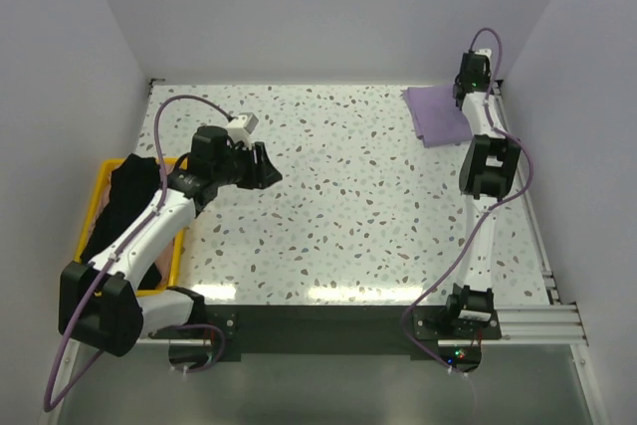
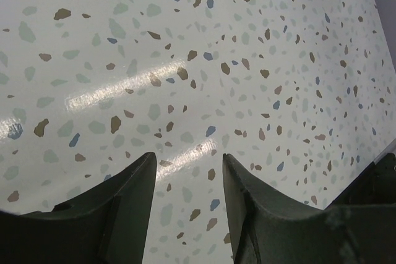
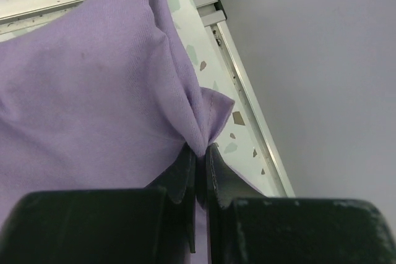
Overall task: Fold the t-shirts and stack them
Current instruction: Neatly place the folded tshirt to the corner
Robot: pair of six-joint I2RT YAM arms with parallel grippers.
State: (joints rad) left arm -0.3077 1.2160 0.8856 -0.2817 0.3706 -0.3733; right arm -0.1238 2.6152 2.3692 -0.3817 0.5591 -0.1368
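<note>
My right gripper will next drag the pinched fold of the lavender t-shirt over the gap between that t-shirt and the aluminium bar [image 3: 240,133] toward that bar, and then it will let the fold go.
A folded lavender t-shirt [image 1: 436,113] lies at the table's far right corner. My right gripper [image 3: 201,153] is shut on a pinched fold at the edge of that lavender t-shirt [image 3: 93,91], close to the right rail; from above, the right gripper [image 1: 464,97] sits at the shirt's right edge. A black t-shirt [image 1: 127,201] lies heaped in the yellow crate [image 1: 171,264] at the left. Over bare speckled table hovers my left gripper [image 1: 263,164], just right of the crate. In the left wrist view the left gripper [image 2: 187,164] stands open with nothing between its fingers.
White walls close in the table on the left, back and right. An aluminium rail [image 3: 253,109] runs along the right edge beside the lavender shirt. The left arm reaches over the crate's near corner. A dark strip [image 1: 328,320] borders the table's near edge.
</note>
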